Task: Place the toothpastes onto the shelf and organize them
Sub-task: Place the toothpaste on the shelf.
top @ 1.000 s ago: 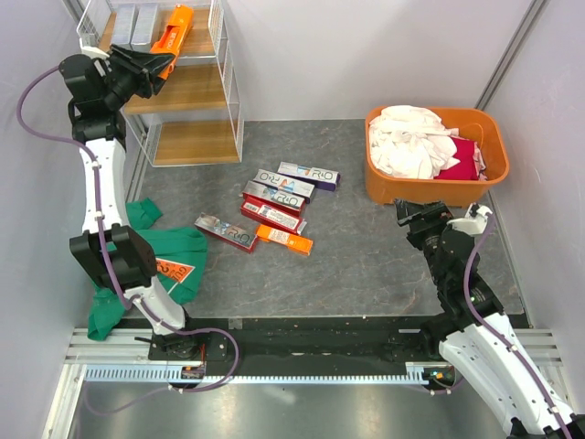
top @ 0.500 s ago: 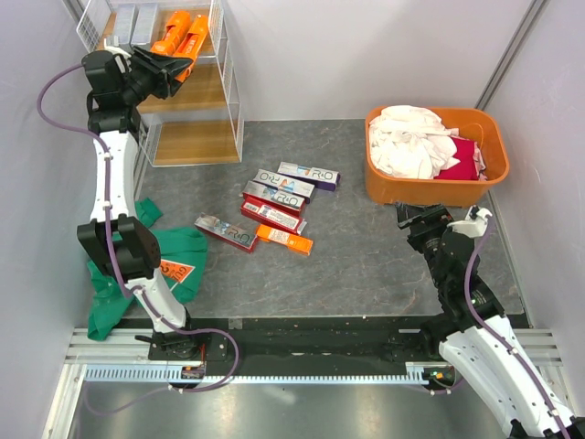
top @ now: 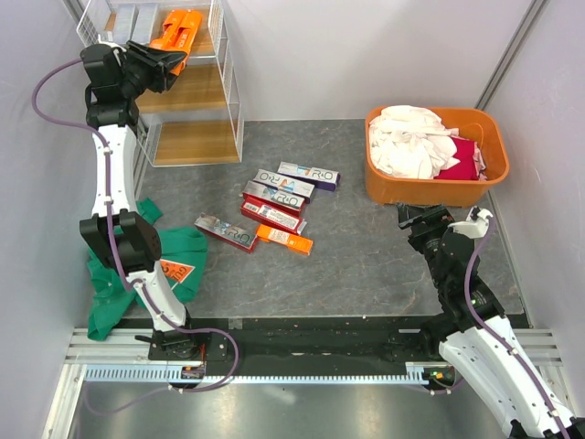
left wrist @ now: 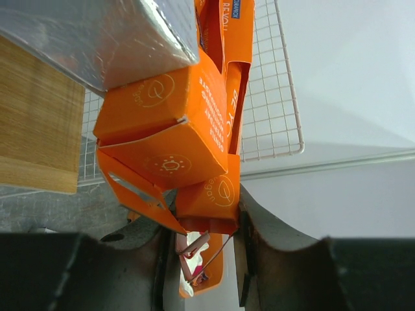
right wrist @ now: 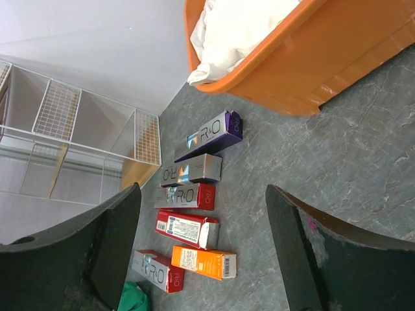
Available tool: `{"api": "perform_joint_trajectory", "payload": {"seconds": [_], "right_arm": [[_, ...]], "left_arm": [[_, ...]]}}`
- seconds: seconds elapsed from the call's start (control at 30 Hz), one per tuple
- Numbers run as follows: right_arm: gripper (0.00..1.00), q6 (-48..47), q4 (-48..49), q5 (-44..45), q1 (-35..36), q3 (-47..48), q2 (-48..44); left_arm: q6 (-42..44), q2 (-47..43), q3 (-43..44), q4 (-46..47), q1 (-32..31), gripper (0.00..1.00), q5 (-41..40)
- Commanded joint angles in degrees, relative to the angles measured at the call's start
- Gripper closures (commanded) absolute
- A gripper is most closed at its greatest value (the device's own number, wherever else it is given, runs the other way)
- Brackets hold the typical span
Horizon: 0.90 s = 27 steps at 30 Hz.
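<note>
My left gripper pushes outward next and slides the carton jutting past its orange neighbour deeper onto the top level of the shelf. It then releases that carton's end.
My left gripper [top: 161,60] is up at the top tier of the shelf [top: 187,90], shut on the end of an orange toothpaste carton [left wrist: 214,194]. That carton lies against a second orange one [left wrist: 165,139], beside silver cartons [top: 133,20]. In the left wrist view the gripper [left wrist: 202,223] pinches the carton's end with its flap hanging loose. Several toothpastes lie on the floor: purple [top: 309,174], silver [top: 279,182], red [top: 272,215], red-and-silver [top: 226,231] and orange [top: 284,240]. My right gripper [top: 422,218] hovers open at the right, facing them [right wrist: 204,191], holding nothing.
An orange tub [top: 430,189] of laundry stands at the right, just behind the right gripper. A green cloth [top: 174,254] lies on the floor by the left arm's base. The lower shelf boards [top: 194,142] are bare. White walls close in on both sides.
The left gripper has carried the orange carton slightly down onto the top tier, beside the other orange carton. The right arm has hardly moved.
</note>
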Motion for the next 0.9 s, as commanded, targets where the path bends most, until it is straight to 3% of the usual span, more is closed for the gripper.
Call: {"api": "perform_joint_trajectory", "payload": {"seconds": [0.0, 0.37, 0.47, 0.57, 0.6, 0.7, 0.87], "right_arm": [[0.14, -0.5, 0.0, 1.0, 0.1, -0.2, 0.2], [0.14, -1.2, -0.4, 0.9, 0.1, 0.2, 0.3], [0.14, -1.4, -0.9, 1.3, 0.1, 0.2, -0.1], [0.14, -1.5, -1.2, 1.4, 0.1, 0.2, -0.2], [0.14, -1.6, -1.4, 1.4, 0.1, 0.2, -0.2], [0.14, -1.5, -1.7, 1.4, 0.1, 0.3, -0.2], [0.14, -1.4, -1.9, 1.3, 0.1, 0.4, -0.1]], "left_arm": [[-0.1, 1.3, 3.6, -0.1, -0.1, 0.67, -4.6], [-3.4, 4.8, 8.1, -0.2, -3.7, 0.65, -11.8], [-3.3, 4.4, 7.8, -0.1, -4.0, 0.59, -14.2], [-3.2, 3.9, 7.9, 0.0, -4.1, 0.48, -15.6], [-3.3, 3.8, 7.7, 0.2, -4.2, 0.34, -15.5], [-3.1, 3.5, 7.7, 0.6, -4.3, 0.13, -14.7], [-2.2, 1.5, 3.5, 2.6, -4.4, 0.05, -11.7]]}}
